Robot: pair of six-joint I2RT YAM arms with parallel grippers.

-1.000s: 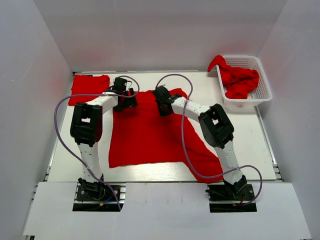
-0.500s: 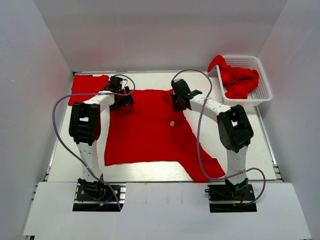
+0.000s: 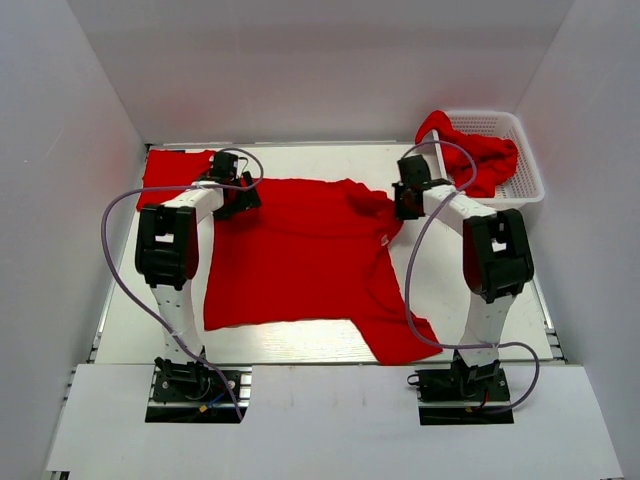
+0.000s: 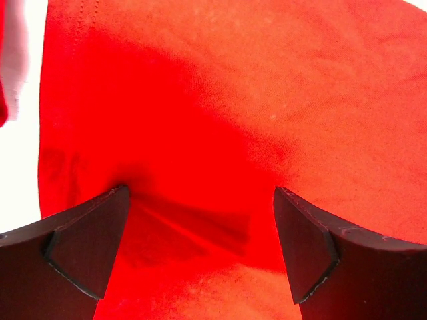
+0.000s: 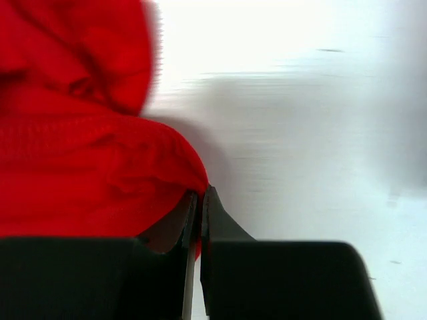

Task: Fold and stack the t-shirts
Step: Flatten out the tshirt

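Observation:
Next, my right gripper pulls the shirt's edge sideways toward the basket and opens just short of the basket's rim. The shirt lies bunched beside my closed fingers.
A red t-shirt lies spread on the white table, its lower right corner trailing toward the front. My left gripper hovers open over its far left corner; the left wrist view shows the fingertips wide apart above the red cloth. My right gripper is shut on the shirt's far right edge, near the basket. A folded red t-shirt lies at the far left. More red t-shirts are heaped in the basket.
A white mesh basket stands at the back right, one shirt hanging over its left rim. White walls enclose the table on three sides. Purple cables loop from both arms.
My right gripper has pulled the shirt's far right edge to the right, toward the basket, stretching the shirt wider. My left gripper shifted slightly left and back.

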